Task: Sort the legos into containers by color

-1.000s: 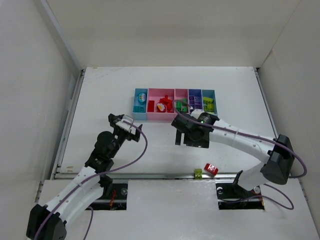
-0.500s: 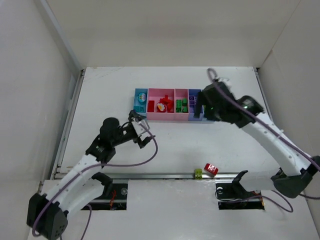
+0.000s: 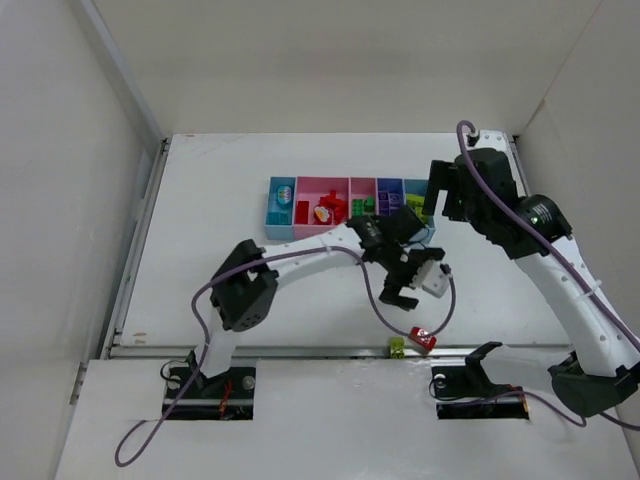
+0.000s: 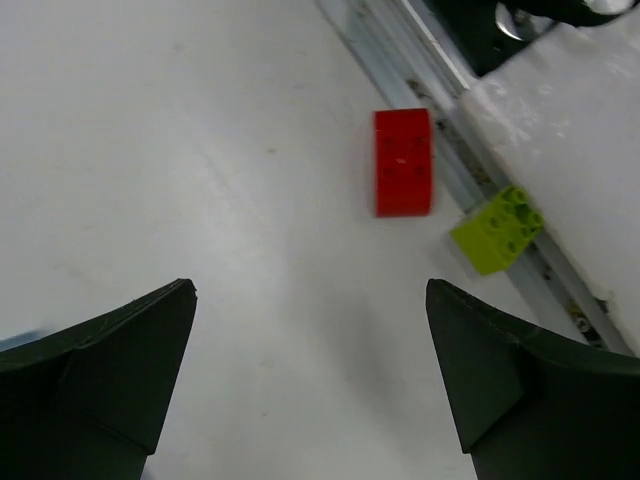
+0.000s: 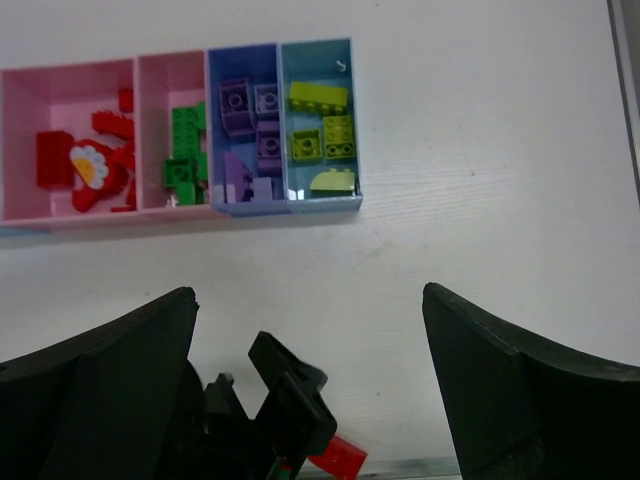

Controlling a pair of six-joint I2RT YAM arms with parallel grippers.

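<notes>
The left gripper moves back toward the metal bar and down around the red brick [image 3: 421, 338] [image 4: 402, 162] next, as the brick's long sides already face its open fingers.
Five joined containers [image 3: 281, 222] stand mid-table and hold sorted legos: red in the wide pink bin [image 5: 20, 150], green in the pink [image 5: 160, 75], purple in the purple-blue [image 5: 222, 65], yellow-green in the right light blue [image 5: 345, 130]. A red brick [image 3: 421, 338] and a yellow-green brick [image 3: 397, 347] lie loose at the table's near edge. My left gripper [image 3: 400, 292] is open and empty, hovering just short of the red brick [image 4: 402, 162] and the yellow-green brick [image 4: 497, 230]. My right gripper [image 3: 434, 204] is open and empty, high over the containers' right end.
A metal rail [image 4: 440, 130] runs along the near table edge, right beside the two loose bricks. White walls enclose the table on three sides. My left arm's cable [image 3: 375, 295] loops over the table middle. My left gripper also shows in the right wrist view [image 5: 285, 405].
My left arm has swung from the table's left side far to the right, down near the loose bricks. My right arm has risen and drawn back to the right.
</notes>
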